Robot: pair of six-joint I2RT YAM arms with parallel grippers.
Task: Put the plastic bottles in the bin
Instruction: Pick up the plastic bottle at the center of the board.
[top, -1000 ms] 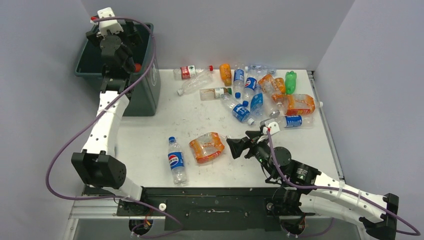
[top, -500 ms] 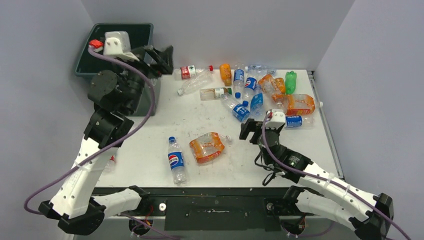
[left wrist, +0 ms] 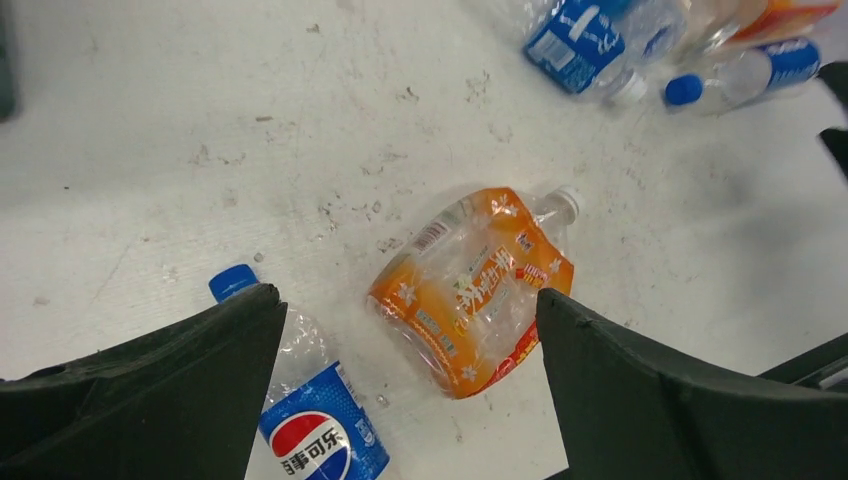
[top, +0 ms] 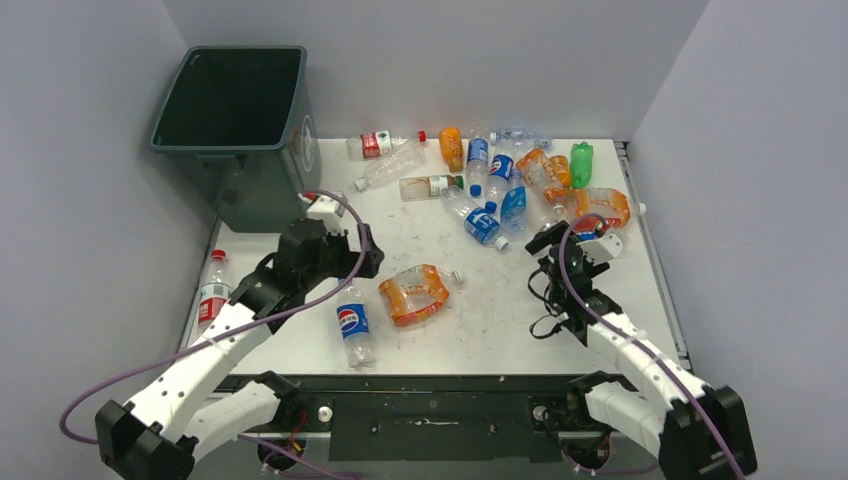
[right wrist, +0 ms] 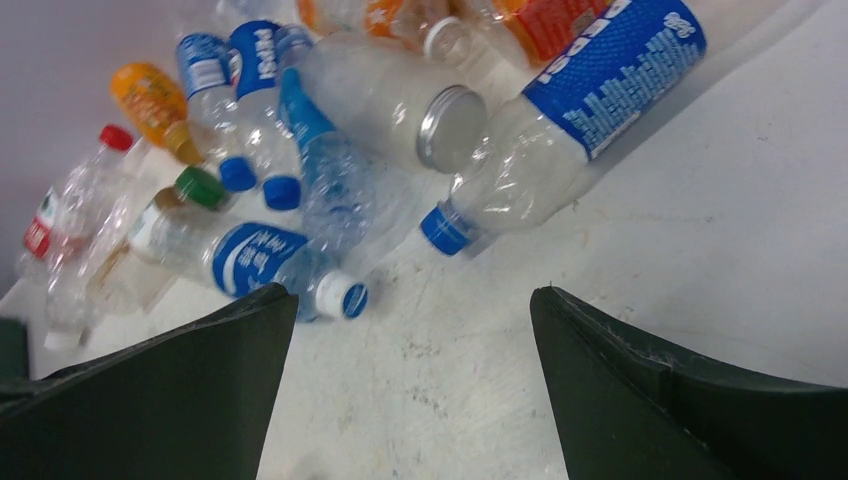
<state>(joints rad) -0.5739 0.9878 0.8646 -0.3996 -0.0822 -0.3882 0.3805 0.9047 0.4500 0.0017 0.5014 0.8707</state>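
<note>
My right gripper shifts to the right in the wrist view next, toward the clear bottle's blue label (top: 587, 235) (right wrist: 616, 73) lying that way, then tilts down and lowers around it.
The dark green-grey bin (top: 290, 155) stands at the far left corner. My left gripper (top: 365, 256) is open and empty, low over the table. A crushed orange bottle (left wrist: 475, 290) lies between its fingers, and a blue-label Pepsi bottle (left wrist: 310, 420) lies by the left finger; both also show in the top view, the orange bottle (top: 413, 295) and the Pepsi bottle (top: 352, 322). My right gripper (top: 545, 240) is open and empty at the near edge of the bottle pile (top: 500, 180). A clear blue-label bottle (right wrist: 560, 130) lies just ahead of it.
A red-label bottle (top: 212, 295) lies at the table's left edge. Grey walls close the back and both sides. The pile holds several clear, orange and green (top: 581, 162) bottles along the back right. The table's right edge (top: 655, 260) runs beside my right arm.
My left arm swung from over the bin down to the table above the orange and Pepsi bottles. My right gripper moved right and back from the orange bottle to the pile.
</note>
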